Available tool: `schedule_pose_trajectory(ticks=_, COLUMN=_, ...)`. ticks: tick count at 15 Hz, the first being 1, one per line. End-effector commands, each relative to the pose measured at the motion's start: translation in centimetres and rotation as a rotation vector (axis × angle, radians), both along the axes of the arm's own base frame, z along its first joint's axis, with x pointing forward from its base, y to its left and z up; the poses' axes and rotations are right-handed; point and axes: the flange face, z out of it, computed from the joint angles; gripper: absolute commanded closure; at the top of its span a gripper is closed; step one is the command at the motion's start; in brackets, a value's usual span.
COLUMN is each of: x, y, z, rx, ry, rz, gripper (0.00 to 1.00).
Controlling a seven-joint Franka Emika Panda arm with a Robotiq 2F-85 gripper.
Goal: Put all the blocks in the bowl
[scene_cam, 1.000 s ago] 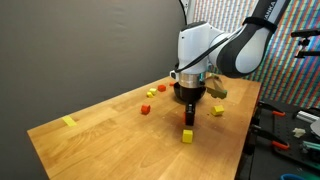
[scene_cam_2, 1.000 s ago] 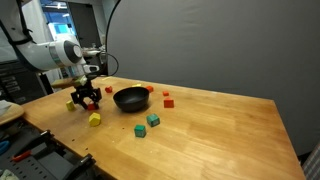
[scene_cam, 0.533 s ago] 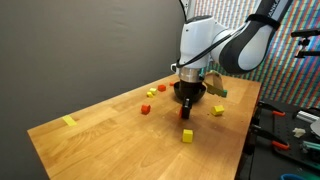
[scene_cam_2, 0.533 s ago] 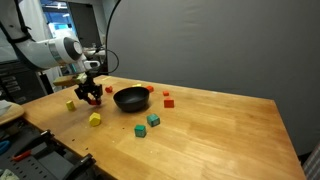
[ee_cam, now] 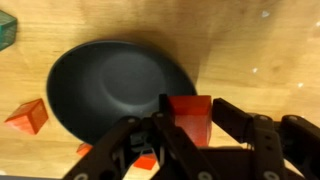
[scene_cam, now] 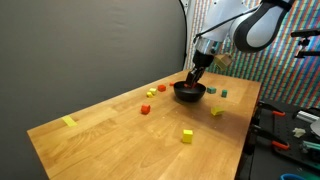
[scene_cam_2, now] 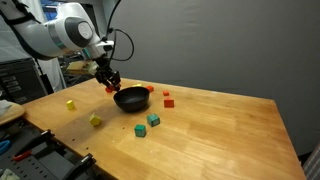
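Note:
The red block (ee_cam: 190, 112) hangs beside the bowl's rim. My gripper will next go left in the wrist view and down over the bowl's open middle.
My gripper (ee_cam: 185, 125) is shut on a red block (ee_cam: 190, 112) and holds it in the air just beside the rim of the black bowl (ee_cam: 100, 85). The bowl looks empty in the wrist view. In both exterior views the gripper (scene_cam: 197, 74) (scene_cam_2: 110, 82) hangs above the bowl's (scene_cam: 188, 93) (scene_cam_2: 131, 99) edge. Loose blocks lie on the table: yellow ones (scene_cam: 187, 135), an orange one (scene_cam: 217, 111), red ones (scene_cam: 145, 109) (scene_cam_2: 167, 102), and two teal ones (scene_cam_2: 153, 120) (scene_cam_2: 140, 131). An orange-red block (ee_cam: 27, 115) lies next to the bowl.
The wooden table (scene_cam: 110, 140) (scene_cam_2: 210, 140) ends close to the yellow blocks (scene_cam_2: 95, 121) (scene_cam_2: 70, 104). A flat pale-yellow strip (scene_cam: 69, 122) lies near the table's left corner in the first exterior view. Tools and clutter (scene_cam: 290, 125) stand beyond the table edge.
The gripper has risen from the table with the red block and moved over to the bowl's rim. The other blocks have not moved.

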Motion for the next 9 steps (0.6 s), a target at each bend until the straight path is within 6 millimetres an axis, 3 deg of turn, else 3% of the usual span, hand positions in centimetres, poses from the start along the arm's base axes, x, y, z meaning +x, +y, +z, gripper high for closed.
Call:
schedule_pose_trajectory(ticks=1, x=1.5, y=-3.5, z=1.1, rx=0.016, ry=-0.065, rz=-0.103, gripper=0.77)
schedule_pose_trajectory(ticks=3, x=2.7, y=-4.3, z=-0.2, rx=-0.001, ry=-0.043, rz=-0.132, gripper=0.77)
schedule_pose_trajectory(ticks=7, x=3.6, y=-3.6, z=-3.5, rx=-0.01, ry=0.028, rz=-0.159, gripper=0.77)
schedule_pose_trajectory(ticks=8, x=3.6, y=-3.3, z=-4.2, rx=-0.007, ry=0.049, rz=-0.162, gripper=0.41)
schedule_pose_trajectory(ticks=9, x=3.4, y=-2.9, z=-4.7, rx=0.001, ry=0.059, rz=-0.161, gripper=0.25)
